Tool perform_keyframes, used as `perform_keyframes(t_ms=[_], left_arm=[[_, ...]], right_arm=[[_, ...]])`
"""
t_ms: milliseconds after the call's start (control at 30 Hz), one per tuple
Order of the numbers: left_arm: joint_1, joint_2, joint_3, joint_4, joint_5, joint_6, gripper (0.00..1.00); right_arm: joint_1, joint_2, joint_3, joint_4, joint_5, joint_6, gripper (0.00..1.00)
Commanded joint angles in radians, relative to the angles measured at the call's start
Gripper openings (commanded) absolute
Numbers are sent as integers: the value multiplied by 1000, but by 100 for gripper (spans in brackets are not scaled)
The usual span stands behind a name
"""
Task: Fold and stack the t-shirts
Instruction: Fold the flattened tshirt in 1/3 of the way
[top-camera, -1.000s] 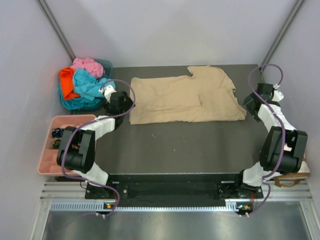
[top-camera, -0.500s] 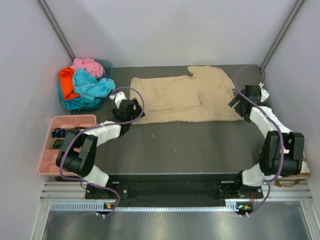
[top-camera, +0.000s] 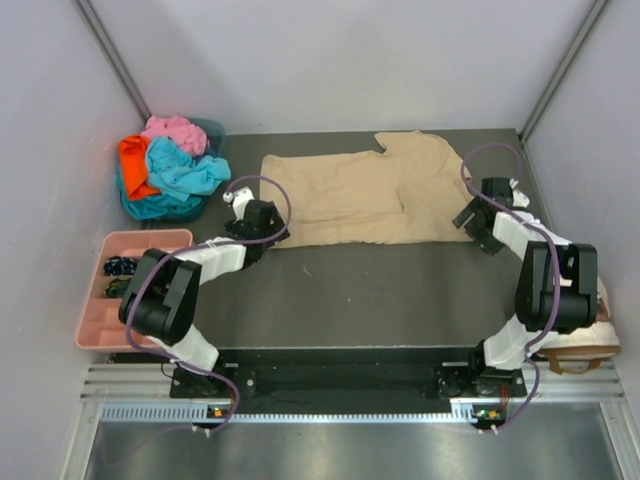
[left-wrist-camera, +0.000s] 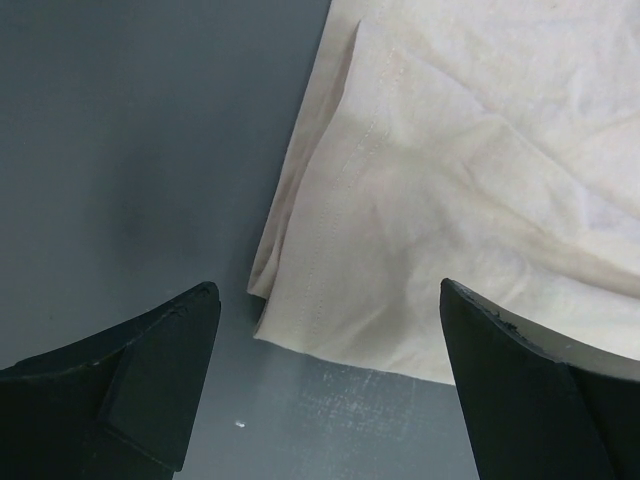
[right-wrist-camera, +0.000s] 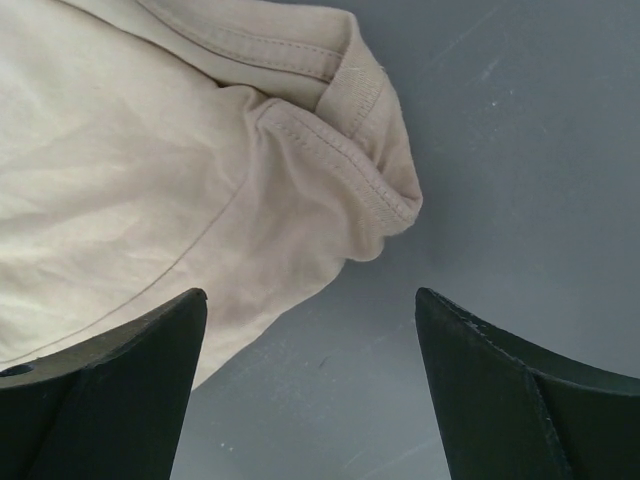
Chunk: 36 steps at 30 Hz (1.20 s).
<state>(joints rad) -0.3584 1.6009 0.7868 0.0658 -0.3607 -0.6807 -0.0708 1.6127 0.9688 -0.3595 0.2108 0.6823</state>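
Note:
The tan t-shirt's hemmed near corner (top-camera: 279, 243) (left-wrist-camera: 298, 323) already lies between my open fingers. So my left gripper comes down slightly over it next and closes on its stacked layers.
A large tan t-shirt (top-camera: 370, 195) lies partly folded at the back of the dark table. My left gripper (top-camera: 268, 232) is open at its near left corner; the left wrist view shows that hemmed corner (left-wrist-camera: 330, 290) between my open jaws. My right gripper (top-camera: 472, 222) is open at the shirt's near right corner; the right wrist view shows the stitched hem (right-wrist-camera: 370, 170) just ahead of the jaws. The turquoise (top-camera: 180, 170), orange (top-camera: 133, 165) and pink (top-camera: 172, 131) t-shirts lie crumpled in a heap at the back left.
A pink compartment tray (top-camera: 90, 320) holding small dark items sits off the table's left edge. A teal basket (top-camera: 212, 128) holds the shirt heap. Grey walls close in the back and sides. Bare dark table (top-camera: 380, 290) lies in front of the tan shirt.
Both grippers have moved inward and down to the tan shirt's near corners, the left one to the right, the right one to the left. The shirt has not moved.

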Motion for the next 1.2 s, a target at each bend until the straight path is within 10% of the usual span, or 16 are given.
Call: perform_keyframes(t_ms=[0, 133, 333, 400, 700, 867, 1167], left_arm=[[-4, 25, 45, -20, -8, -14, 94], [-4, 45, 48, -20, -7, -17, 92], [-4, 59, 52, -18, -6, -19, 91], [-4, 65, 54, -12, 0, -20, 89], [-4, 117, 84, -12, 20, -25, 62], [-4, 116, 85, -26, 16, -22, 2], [-4, 53, 68, -113, -3, -17, 0]], right_arm=[[-3, 32, 41, 33, 32, 20, 82], [-7, 59, 38, 47, 30, 26, 70], [-26, 79, 28, 65, 13, 29, 7], [-30, 79, 25, 63, 15, 29, 1], [-38, 55, 11, 59, 2, 29, 0], [-38, 49, -1, 63, -8, 33, 0], [-37, 18, -2, -42, 16, 68, 0]])
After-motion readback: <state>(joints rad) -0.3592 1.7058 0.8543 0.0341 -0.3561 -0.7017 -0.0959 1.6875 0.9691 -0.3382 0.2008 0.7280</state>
